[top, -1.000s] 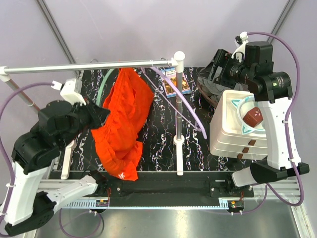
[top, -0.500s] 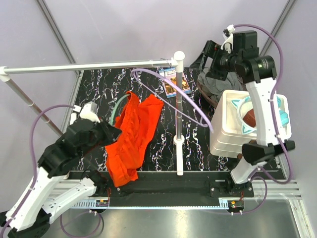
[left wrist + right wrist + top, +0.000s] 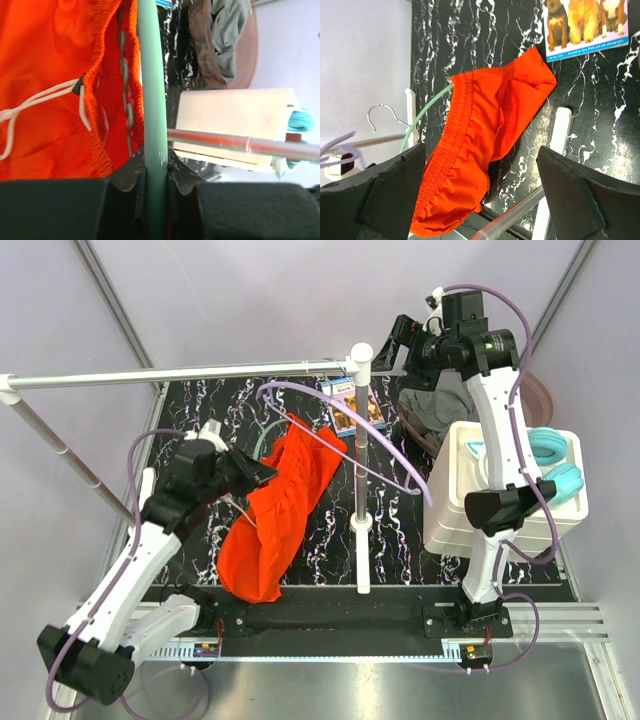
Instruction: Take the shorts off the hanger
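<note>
My right gripper should move down and to the left in the top view, onto the far end of the shorts' waistband, because the green hanger's arm goes into the shorts there.
The orange-red shorts [image 3: 272, 515] hang from a green hanger [image 3: 262, 436] and drape down to the black marbled table [image 3: 320, 530]. My left gripper [image 3: 252, 469] is shut on the hanger. In the left wrist view the green hanger bar [image 3: 152, 90] is pinched between the jaws of the left gripper [image 3: 156, 165], with the orange shorts [image 3: 45, 75] to its left. The grey shorts [image 3: 436, 408] lie bunched in a brown bowl at the back right. My right gripper [image 3: 405, 340] hovers open at the far side, high above the orange shorts [image 3: 480, 145], holding nothing.
A rack's horizontal rod [image 3: 180, 373] and white upright post [image 3: 361, 470] cross the middle. A stack of white boxes [image 3: 455, 505] with teal items [image 3: 552, 465] stands at the right. A puppy picture card [image 3: 350, 405] lies at the back. A purple hanger hangs over the shorts.
My left arm has swung inward and farther back, carrying the hanger and orange shorts toward the post. The right arm has come down to the back left, and its jaws have spread wider.
</note>
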